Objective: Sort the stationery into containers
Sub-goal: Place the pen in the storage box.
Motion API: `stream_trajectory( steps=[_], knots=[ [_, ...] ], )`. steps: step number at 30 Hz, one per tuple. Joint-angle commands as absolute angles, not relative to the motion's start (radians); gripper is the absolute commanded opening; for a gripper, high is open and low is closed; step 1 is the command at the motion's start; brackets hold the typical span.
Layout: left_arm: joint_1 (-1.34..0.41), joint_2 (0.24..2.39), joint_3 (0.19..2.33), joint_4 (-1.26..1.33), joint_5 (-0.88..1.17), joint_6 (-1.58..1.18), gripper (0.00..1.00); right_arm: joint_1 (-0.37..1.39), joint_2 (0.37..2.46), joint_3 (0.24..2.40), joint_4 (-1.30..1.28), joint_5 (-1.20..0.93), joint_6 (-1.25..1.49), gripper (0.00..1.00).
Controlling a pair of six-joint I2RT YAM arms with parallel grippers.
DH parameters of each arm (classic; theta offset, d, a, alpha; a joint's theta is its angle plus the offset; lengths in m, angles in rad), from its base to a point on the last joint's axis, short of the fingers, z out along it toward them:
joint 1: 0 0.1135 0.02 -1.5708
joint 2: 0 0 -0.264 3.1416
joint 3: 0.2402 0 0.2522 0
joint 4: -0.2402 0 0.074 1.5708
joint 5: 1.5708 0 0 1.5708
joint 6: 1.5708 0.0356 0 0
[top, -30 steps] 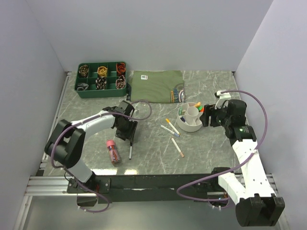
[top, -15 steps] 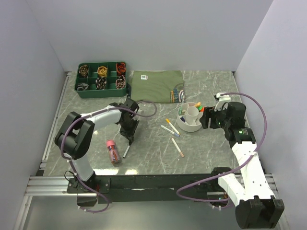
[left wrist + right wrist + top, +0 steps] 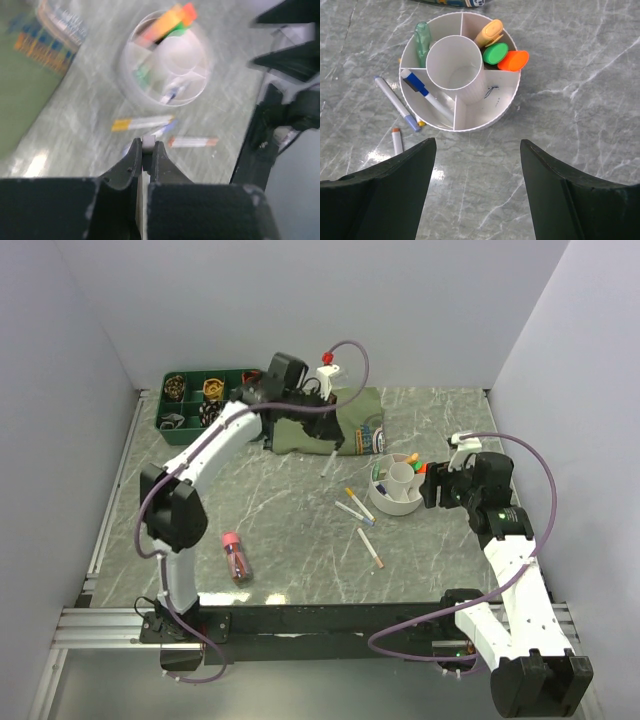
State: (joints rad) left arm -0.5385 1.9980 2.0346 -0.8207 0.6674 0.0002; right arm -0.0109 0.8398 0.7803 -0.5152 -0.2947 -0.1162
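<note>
My left gripper should move across and down to let go of the slim white pen inside the white organiser point(image 3: 385, 506) with highlighters, which is below the gripper, to its right in the top view.
My left gripper point(image 3: 323, 434) hangs in the air over the olive cloth's front edge, shut on a slim white pen point(image 3: 330, 463) that points down from it. In the left wrist view the pen's end point(image 3: 148, 144) is pinched between the jaws point(image 3: 148, 150). The white round organiser point(image 3: 385, 506) stands at the right and holds highlighters and a blue-capped pen point(image 3: 422, 90). My right gripper point(image 3: 477, 145) is open just right of the organiser point(image 3: 507, 107), with nothing between its fingers. Three pens point(image 3: 360, 507) point(image 3: 352, 510) point(image 3: 371, 548) and a pink-capped tube point(image 3: 236, 555) lie on the table.
A folded olive cloth point(image 3: 300, 420) lies at the back under the left arm. A green divided tray point(image 3: 190, 430) with small items sits at the back left. White walls enclose the marble table on three sides.
The left gripper shut on the white pen beside the pink-capped tube, lifted it and swung up and back right over the cloth. The right arm stayed put.
</note>
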Motion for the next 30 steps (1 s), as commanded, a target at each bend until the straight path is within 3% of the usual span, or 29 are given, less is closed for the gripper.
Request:
stream_trajectory(
  steps=[1, 3, 4, 6, 11, 30],
  knots=[
    [-0.569, 1.848, 1.622, 0.012, 0.923, -0.130, 0.01, -0.006, 0.838, 0.842, -0.488, -0.261, -0.143, 0.76],
    [-0.589, 1.793, 1.457, 0.369, 0.968, -0.251, 0.01, -0.008, 0.842, 0.860, -0.506, -0.247, -0.150, 0.76],
    [-0.598, 1.792, 1.342, 0.699, 0.972, -0.286, 0.01, -0.009, 0.847, 0.865, -0.509, -0.244, -0.156, 0.76],
    [-0.629, 1.831, 1.307, 0.864, 0.957, -0.374, 0.01, -0.012, 0.851, 0.874, -0.515, -0.239, -0.160, 0.76],
    [-0.664, 1.917, 1.353, 1.026, 0.905, -0.509, 0.01, -0.021, 0.858, 0.888, -0.532, -0.242, -0.163, 0.75],
    [-0.710, 2.189, 1.440, 1.131, 0.871, -0.506, 0.01, -0.029, 0.902, 0.954, -0.612, -0.255, -0.155, 0.75]
  ],
)
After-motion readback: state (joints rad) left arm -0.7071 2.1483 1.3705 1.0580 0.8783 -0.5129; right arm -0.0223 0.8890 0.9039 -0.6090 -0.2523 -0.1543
